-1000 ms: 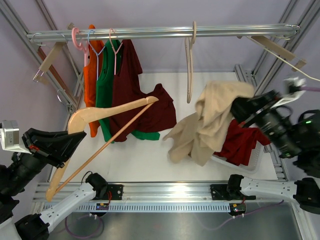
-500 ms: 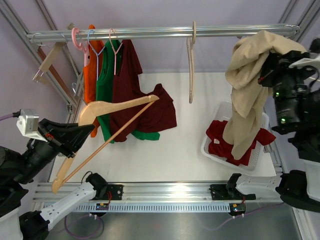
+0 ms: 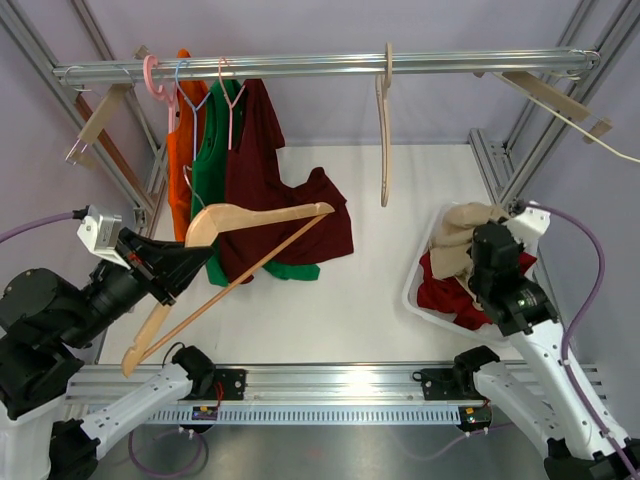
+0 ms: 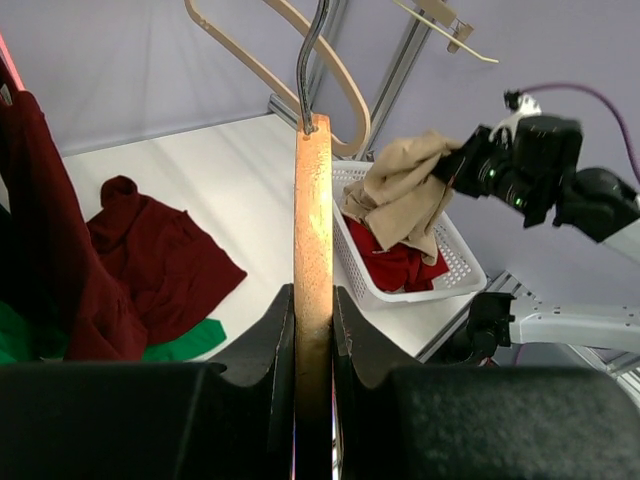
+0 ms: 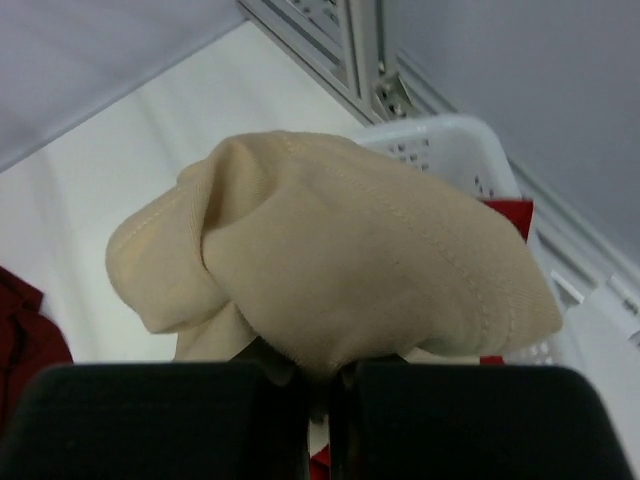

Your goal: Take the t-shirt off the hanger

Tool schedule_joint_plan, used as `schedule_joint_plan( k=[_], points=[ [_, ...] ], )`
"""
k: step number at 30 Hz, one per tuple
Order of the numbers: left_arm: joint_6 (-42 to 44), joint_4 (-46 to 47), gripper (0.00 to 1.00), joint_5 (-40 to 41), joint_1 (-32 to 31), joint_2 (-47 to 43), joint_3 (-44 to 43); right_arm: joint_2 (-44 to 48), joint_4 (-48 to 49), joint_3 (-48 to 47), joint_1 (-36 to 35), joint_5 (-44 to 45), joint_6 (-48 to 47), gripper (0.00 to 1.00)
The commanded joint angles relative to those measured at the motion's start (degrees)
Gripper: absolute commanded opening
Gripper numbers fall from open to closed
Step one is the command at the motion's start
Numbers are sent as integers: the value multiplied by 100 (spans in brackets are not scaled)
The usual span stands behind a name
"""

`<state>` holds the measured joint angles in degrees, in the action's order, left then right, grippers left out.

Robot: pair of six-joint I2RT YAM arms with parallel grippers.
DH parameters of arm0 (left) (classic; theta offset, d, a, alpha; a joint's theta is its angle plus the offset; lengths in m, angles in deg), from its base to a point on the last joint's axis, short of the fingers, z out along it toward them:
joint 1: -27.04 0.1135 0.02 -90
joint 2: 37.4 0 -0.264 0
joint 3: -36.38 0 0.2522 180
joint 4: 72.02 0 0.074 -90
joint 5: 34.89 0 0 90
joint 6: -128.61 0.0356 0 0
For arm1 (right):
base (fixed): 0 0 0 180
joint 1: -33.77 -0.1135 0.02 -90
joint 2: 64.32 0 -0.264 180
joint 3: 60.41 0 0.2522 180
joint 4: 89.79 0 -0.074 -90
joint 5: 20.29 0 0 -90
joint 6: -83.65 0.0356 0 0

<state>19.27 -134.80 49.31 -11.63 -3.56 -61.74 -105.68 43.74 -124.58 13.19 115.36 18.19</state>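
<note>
My right gripper should move down and slightly back over the white basket next, to open there.
My left gripper [image 3: 190, 262] is shut on a bare wooden hanger [image 3: 250, 240] and holds it above the table's left side; in the left wrist view the hanger [image 4: 313, 250] runs straight out between the jaws of that gripper [image 4: 313, 330]. My right gripper [image 3: 478, 232] is shut on the beige t-shirt [image 3: 462, 228], which is bunched down in the white basket [image 3: 415, 290]. The right wrist view shows the beige t-shirt [image 5: 340, 250] pinched between the jaws of that gripper [image 5: 320, 385], over the basket [image 5: 440, 135].
Red clothes [image 3: 440, 295] lie in the basket. Orange, green and maroon shirts [image 3: 250, 160] hang on the rail [image 3: 320, 66] at the left. A bare beige plastic hanger [image 3: 384, 130] hangs mid-rail. Maroon and green cloth [image 3: 315, 235] lies on the table.
My right gripper has come down from high at the right and lowered the beige t-shirt into the basket. My left gripper has moved the hanger a little to the right.
</note>
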Motion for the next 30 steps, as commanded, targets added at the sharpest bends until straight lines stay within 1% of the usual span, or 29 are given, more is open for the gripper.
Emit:
schedule_joint_plan(
  k=[1,3,4,7,8,9,10,11,12,13,14,15,16,17,19,20,21,23,24,26,27,30],
  points=[
    [-27,516,0,-35,18,192,59,357,221,829,89,595,1831,0],
    [-62,524,0,87,18,245,95,401,230,1390,115,463,2247,0],
    [-97,524,0,106,18,324,86,375,212,1568,142,332,2710,0],
    [-211,656,0,149,18,394,69,287,63,2104,159,-89,3520,5],
    [-237,682,0,167,18,482,8,417,45,2219,159,-161,3636,6],
    [-246,717,0,228,18,587,-10,662,-16,2420,159,-240,3811,8],
    [-246,735,0,255,18,588,-11,665,-103,2474,159,-267,3865,8],
    [-246,744,0,273,18,753,-28,987,-217,2492,159,-276,3883,14],
    [-255,805,0,316,18,825,-19,1355,-436,2484,151,-224,3796,21],
    [-247,832,0,325,18,912,-19,1568,-569,2414,151,-188,3682,36],
    [-238,867,0,360,18,1000,-28,1770,-700,2309,159,-162,3533,74],
    [-177,893,0,482,18,1193,-106,1990,-1006,2021,159,-101,3280,88],
    [-141,894,0,553,18,1290,-168,2375,-1175,1826,159,-83,3147,97],
    [-54,946,0,554,18,1396,-230,2553,-1255,1651,159,-91,2936,99],
    [26,964,0,756,18,1712,-440,2956,-1404,1045,159,-248,2471,100],
    [113,973,0,800,18,1818,-520,3028,-1448,851,159,-336,2321,99],
    [166,981,0,826,9,2019,-677,3073,-1605,431,159,-511,2162,99],
    [350,1034,0,783,18,2213,-818,3073,-1756,60,159,-705,1977,99],
    [412,1034,0,635,18,2318,-915,3064,-1809,-212,168,-898,1863,99],
    [518,1043,0,415,18,2652,-1179,3073,-1862,-538,159,-1048,1678,100],
    [553,1052,0,396,18,2845,-1267,3108,-1792,-583,159,-1293,1469,100],
    [764,1148,0,440,27,3110,-1609,3091,-1713,-680,159,-1654,1300,100]
  ],
)
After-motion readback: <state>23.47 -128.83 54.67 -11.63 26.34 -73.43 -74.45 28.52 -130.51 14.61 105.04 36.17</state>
